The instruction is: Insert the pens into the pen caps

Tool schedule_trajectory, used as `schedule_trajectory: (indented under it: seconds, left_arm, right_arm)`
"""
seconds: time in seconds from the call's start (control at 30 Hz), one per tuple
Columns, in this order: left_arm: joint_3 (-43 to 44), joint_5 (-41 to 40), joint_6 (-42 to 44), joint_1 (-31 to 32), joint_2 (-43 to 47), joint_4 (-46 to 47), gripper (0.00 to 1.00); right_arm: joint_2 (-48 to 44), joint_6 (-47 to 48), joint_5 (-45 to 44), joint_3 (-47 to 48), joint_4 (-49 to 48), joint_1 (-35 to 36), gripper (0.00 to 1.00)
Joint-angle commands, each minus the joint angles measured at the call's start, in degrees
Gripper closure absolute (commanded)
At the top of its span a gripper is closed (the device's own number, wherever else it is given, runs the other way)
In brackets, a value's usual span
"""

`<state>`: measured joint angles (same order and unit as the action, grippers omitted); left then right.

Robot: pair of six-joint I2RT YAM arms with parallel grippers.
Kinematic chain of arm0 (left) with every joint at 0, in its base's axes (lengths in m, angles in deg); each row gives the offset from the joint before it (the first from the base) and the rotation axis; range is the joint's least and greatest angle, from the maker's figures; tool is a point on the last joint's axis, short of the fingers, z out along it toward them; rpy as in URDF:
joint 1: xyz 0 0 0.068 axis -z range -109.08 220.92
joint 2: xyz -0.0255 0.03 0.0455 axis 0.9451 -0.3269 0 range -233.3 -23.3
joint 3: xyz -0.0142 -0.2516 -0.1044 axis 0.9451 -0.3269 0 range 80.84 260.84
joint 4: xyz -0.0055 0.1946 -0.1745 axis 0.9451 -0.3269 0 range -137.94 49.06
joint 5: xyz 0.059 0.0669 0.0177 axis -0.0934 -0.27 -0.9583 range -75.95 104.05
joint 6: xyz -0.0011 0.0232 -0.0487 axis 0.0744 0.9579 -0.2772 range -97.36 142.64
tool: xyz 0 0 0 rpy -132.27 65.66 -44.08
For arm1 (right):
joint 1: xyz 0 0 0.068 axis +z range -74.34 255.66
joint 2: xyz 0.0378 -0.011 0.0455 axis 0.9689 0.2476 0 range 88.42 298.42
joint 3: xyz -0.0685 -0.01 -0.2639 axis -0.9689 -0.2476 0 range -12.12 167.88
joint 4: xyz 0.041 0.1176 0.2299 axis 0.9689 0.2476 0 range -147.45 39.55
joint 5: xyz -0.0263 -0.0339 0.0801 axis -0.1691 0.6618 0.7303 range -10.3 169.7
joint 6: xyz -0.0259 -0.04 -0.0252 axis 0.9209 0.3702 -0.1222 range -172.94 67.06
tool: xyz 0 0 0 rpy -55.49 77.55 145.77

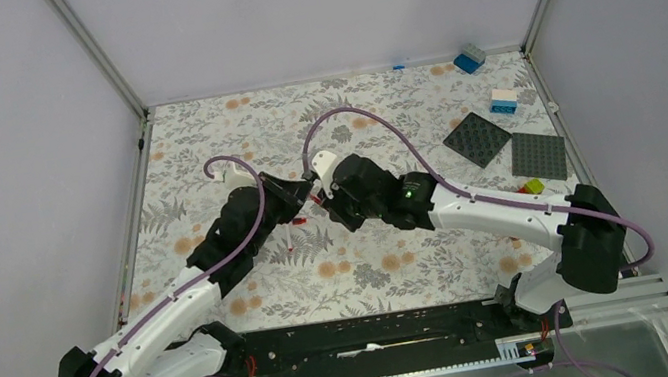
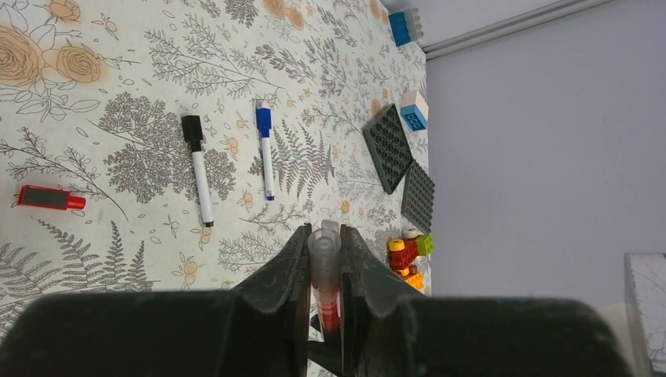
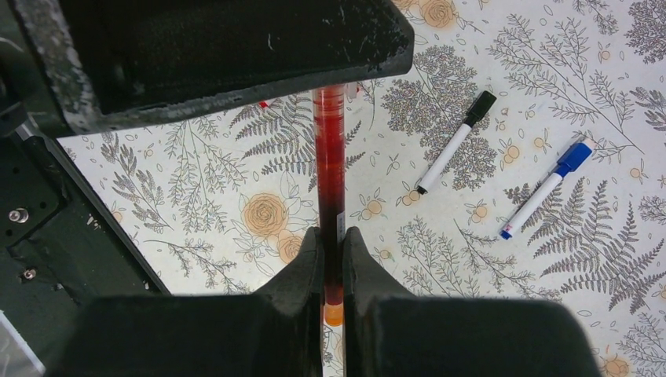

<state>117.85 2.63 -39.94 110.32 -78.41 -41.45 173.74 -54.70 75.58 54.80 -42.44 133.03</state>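
My right gripper moves away from the left gripper and turns next. The red pen then comes down onto the bare mat between the blue-ended pen and the grey baseplates.
My left gripper is shut on a pale translucent tube with red inside; I cannot tell whether it is a cap or the pen's end. My right gripper is shut on the red pen, whose barrel runs straight up into the left gripper's fingers. In the top view both grippers, left and right, meet tip to tip above mid-table. A black-ended pen and a blue-ended pen lie side by side on the mat. A short black piece with a red end lies to their left.
Two grey baseplates lie at the right. A blue brick and a white-and-blue brick are near the back right corner. A cluster of red, yellow and green bricks sits by the right wall. Walls enclose the floral mat.
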Motion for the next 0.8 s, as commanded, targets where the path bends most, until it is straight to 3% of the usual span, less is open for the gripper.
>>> schedule_trajectory:
  seconds: [0.0, 0.4, 0.63, 0.77]
  left_arm:
    - [-0.6, 7.2, 1.7, 1.8, 1.7, -2.6, 0.94]
    - [-0.6, 1.4, 6.6, 1.6, 11.2, -3.7, 0.54]
    - [0.5, -2.0, 10.3, 1.6, 17.0, -9.5, 0.33]
    - [2.2, -4.5, 12.1, 1.6, 19.6, -15.3, 0.07]
  right_arm:
    - [-3.4, -1.3, -5.2, -0.1, -10.1, -1.3, 1.00]
    - [-10.7, -6.3, -3.2, -11.2, -11.0, -1.3, 1.00]
    - [-11.8, -12.8, -10.6, -15.5, -10.5, -2.3, 1.00]
    - [-9.7, -22.3, -12.5, -16.3, -7.7, -7.8, 1.00]
